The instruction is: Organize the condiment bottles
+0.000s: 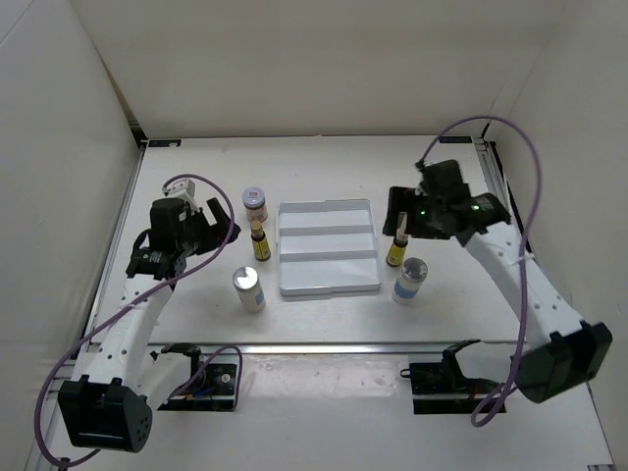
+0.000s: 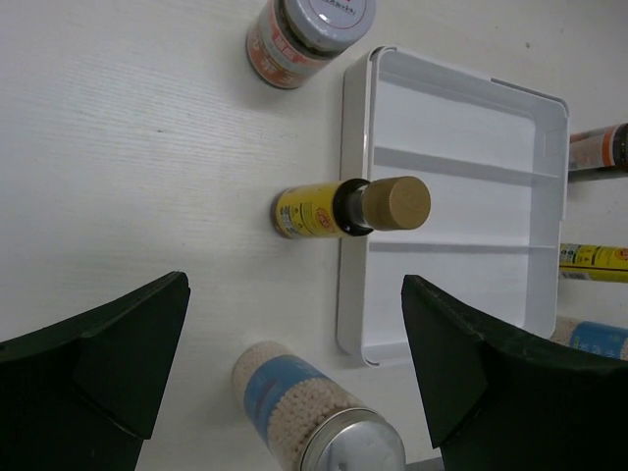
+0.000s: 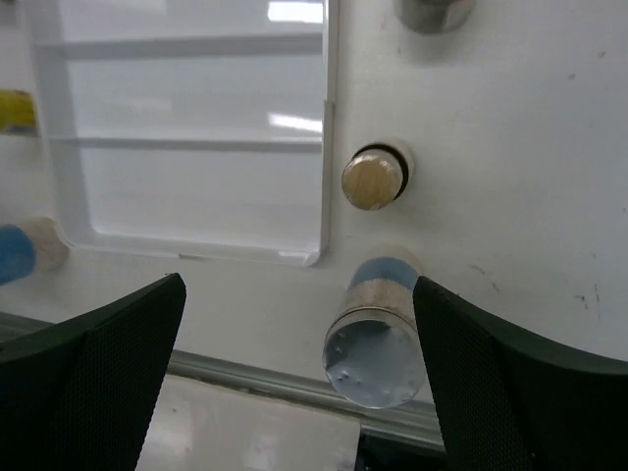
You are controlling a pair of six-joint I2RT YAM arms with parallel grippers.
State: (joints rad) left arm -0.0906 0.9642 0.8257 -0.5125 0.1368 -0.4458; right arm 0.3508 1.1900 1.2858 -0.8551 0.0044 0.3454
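Note:
The robot's right gripper will next move back and down until its open fingers are on both sides of the white bottle's silver cap [image 3: 374,361], because that bottle stands lower and nearer the robot's base.
A white ridged tray [image 1: 329,285] lies at the table's centre. To its left stand a brownish jar [image 1: 255,202], a slim yellow bottle [image 1: 259,241] and a white bottle with a silver cap [image 1: 248,289]. To its right stand a yellow bottle [image 1: 396,250] and a white bottle [image 1: 410,279]. My left gripper [image 1: 218,220] is open and empty, left of the left-hand bottles. My right gripper [image 1: 402,211] is open and empty above the right-hand bottles. The right wrist view shows the yellow bottle's cap [image 3: 373,179], the white bottle [image 3: 378,339] and a jar lid [image 3: 432,10].
The left wrist view shows the jar [image 2: 304,29], yellow bottle [image 2: 314,211] and white bottle [image 2: 304,412] beside the tray's rim [image 2: 351,245]. The right-hand jar [image 2: 599,149] shows beyond the tray. White walls enclose the table. A metal rail [image 1: 324,347] runs along the near edge.

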